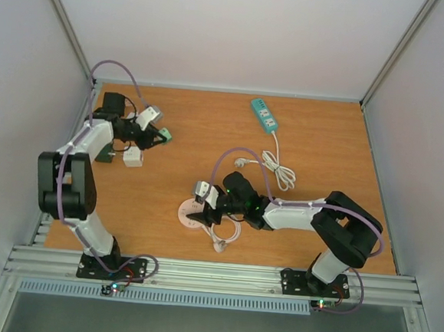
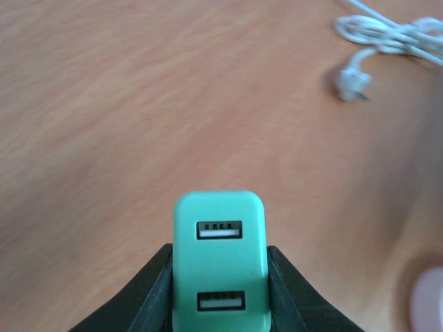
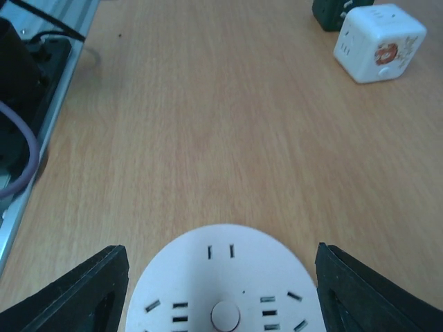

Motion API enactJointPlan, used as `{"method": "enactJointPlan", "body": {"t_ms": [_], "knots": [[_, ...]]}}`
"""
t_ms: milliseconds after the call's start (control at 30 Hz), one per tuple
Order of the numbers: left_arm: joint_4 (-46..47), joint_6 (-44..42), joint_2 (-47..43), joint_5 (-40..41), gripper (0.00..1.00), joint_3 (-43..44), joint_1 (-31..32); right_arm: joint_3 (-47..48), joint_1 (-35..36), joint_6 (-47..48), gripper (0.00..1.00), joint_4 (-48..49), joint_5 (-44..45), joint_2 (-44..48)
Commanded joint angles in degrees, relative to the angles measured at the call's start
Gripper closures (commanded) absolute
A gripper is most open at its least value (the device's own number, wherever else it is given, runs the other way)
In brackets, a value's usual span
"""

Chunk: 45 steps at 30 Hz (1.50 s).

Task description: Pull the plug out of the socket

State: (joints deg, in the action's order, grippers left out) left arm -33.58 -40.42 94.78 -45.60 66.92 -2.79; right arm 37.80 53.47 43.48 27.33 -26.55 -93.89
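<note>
The robot's left gripper needs to go outward and down next onto the bare tabletop, to let go of the plug clear of the white cube socket.
A mint-green plug [image 2: 220, 263] with two USB ports sits between my left gripper's [image 2: 220, 294] black fingers, which are shut on its sides. In the top view this plug [image 1: 166, 135] is held above the table at the far left by the left gripper [image 1: 160, 135]. The round white socket [image 3: 225, 290] lies flat on the table with no plug in it. My right gripper [image 3: 221, 277] stands open, one finger [image 3: 86, 294] on each side of the disc. From above, the right gripper [image 1: 203, 204] hovers over the socket [image 1: 188, 210].
A white cube socket [image 1: 133, 157] and a dark green block [image 1: 104, 157] lie under the left arm. A teal power strip [image 1: 264, 115] sits at the back, its white cable [image 1: 281, 171] coiled mid-table. Another white cord [image 1: 224, 235] loops near the round socket.
</note>
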Motion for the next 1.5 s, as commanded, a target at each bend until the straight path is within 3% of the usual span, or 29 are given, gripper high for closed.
{"method": "enactJointPlan", "body": {"t_ms": [0,333,767,1100,1467], "knots": [[0.94,9.54,9.15,2.61,0.9,9.56,-3.07,3.01,-0.71,-1.95,0.25,-6.39,0.51,2.62],[-0.23,16.86,22.87,4.09,0.87,22.61,-4.5,4.21,-2.08,-3.39,0.25,-18.64,3.21,7.82],[-1.0,23.08,33.84,3.9,0.82,31.6,-4.5,5.51,-3.16,-4.44,0.25,-31.18,5.09,12.4],[-0.68,25.53,34.66,8.28,0.4,32.58,-5.07,6.32,-3.11,-4.28,0.24,-37.54,8.46,14.18],[2.25,25.45,27.73,12.88,0.32,27.65,-5.29,7.76,-2.9,-5.25,0.24,-43.33,9.38,14.73]]}}
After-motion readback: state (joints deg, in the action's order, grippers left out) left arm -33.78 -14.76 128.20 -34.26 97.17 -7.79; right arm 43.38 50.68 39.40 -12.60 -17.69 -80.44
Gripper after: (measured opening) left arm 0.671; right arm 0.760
